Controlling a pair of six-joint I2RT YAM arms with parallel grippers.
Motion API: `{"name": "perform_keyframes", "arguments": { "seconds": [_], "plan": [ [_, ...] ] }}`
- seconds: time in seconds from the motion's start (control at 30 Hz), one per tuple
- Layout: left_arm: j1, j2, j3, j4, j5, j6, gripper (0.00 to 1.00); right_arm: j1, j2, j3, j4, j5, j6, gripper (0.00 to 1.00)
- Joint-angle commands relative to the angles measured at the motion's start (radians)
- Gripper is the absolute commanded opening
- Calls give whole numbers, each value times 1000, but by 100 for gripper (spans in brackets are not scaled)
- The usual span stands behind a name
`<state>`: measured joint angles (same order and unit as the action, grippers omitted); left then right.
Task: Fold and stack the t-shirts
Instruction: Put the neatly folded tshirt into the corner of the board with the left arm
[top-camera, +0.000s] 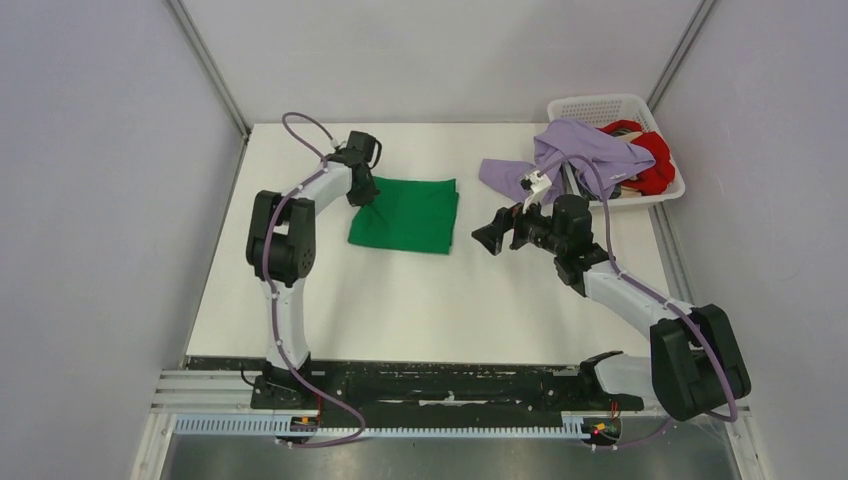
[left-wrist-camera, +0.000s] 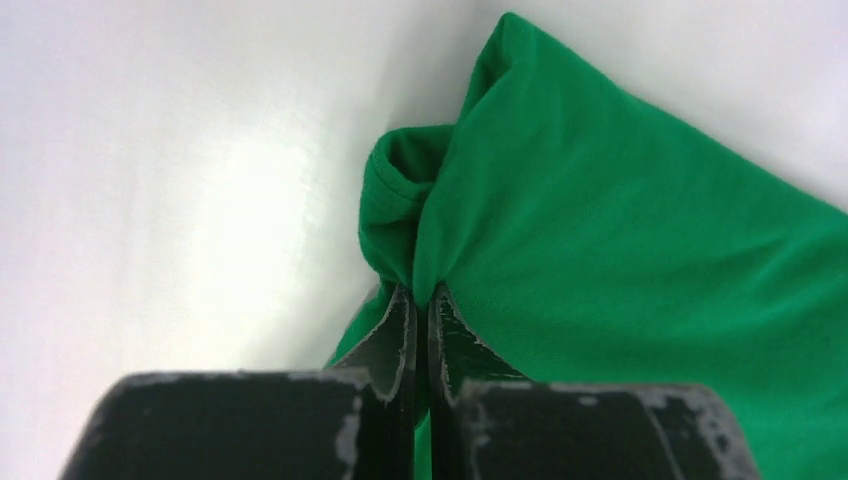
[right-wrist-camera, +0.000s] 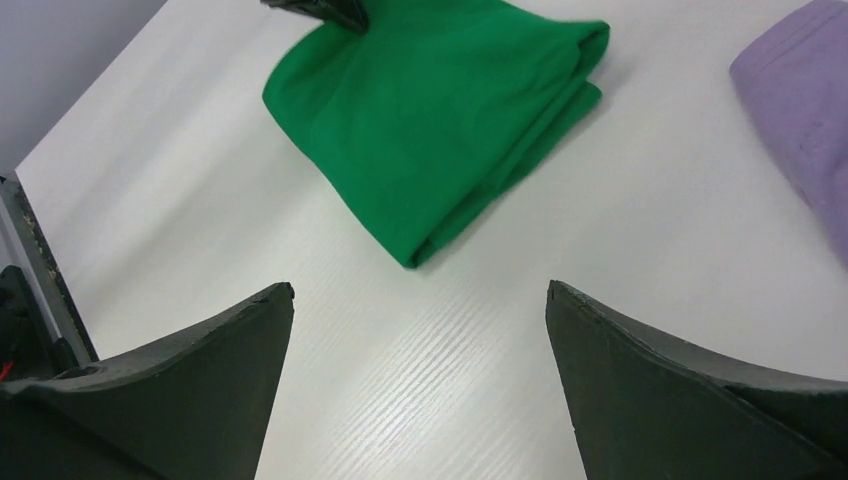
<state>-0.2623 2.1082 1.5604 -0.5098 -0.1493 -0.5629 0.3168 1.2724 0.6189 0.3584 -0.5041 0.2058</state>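
I need to drag the green t-shirt (top-camera: 407, 214) outward and to the left in the top view with my left gripper next and release it there, because the far corner of the table is bare.
The bright green t-shirt (top-camera: 407, 214) lies folded into a rectangle on the white table, left of centre. My left gripper (top-camera: 367, 197) is shut on the green t-shirt's far-left corner (left-wrist-camera: 420, 250), bunching the cloth between its fingers. My right gripper (top-camera: 490, 236) is open and empty, hovering over bare table just right of the green shirt (right-wrist-camera: 440, 120). The pale lavender t-shirt (top-camera: 575, 152) hangs crumpled out of the basket onto the table; its edge shows in the right wrist view (right-wrist-camera: 800, 130). The red t-shirt (top-camera: 652, 160) lies bunched in the basket.
The white lattice basket (top-camera: 600, 108) stands at the table's far right corner. Grey walls close in on both sides and the back. A black rail runs along the near edge by the arm bases.
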Motion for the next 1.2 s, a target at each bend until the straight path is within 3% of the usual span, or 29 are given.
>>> {"name": "perform_keyframes", "arguments": {
  "seconds": [0.0, 0.17, 0.5, 0.7, 0.97, 1.07, 1.17],
  "plan": [
    [29, 46, 167, -86, -400, 137, 2, 1, -44, -29, 36, -9, -77, 98],
    [81, 139, 345, -62, -533, 336, 2, 1, -92, -55, 5, 65, -166, 98],
    [220, 315, 678, -32, -515, 529, 2, 1, -56, -51, -15, 157, -197, 98],
    [243, 381, 762, 86, -575, 708, 2, 1, -63, -80, 36, 212, -197, 98],
    [291, 454, 879, 135, -660, 778, 2, 1, -44, -84, 44, 258, -228, 98],
    [295, 444, 878, 151, -691, 782, 16, 1, -43, -82, 44, 270, -226, 98],
    [295, 416, 862, 156, -708, 774, 18, 0, -50, -83, 45, 299, -210, 98]
  ]
}}
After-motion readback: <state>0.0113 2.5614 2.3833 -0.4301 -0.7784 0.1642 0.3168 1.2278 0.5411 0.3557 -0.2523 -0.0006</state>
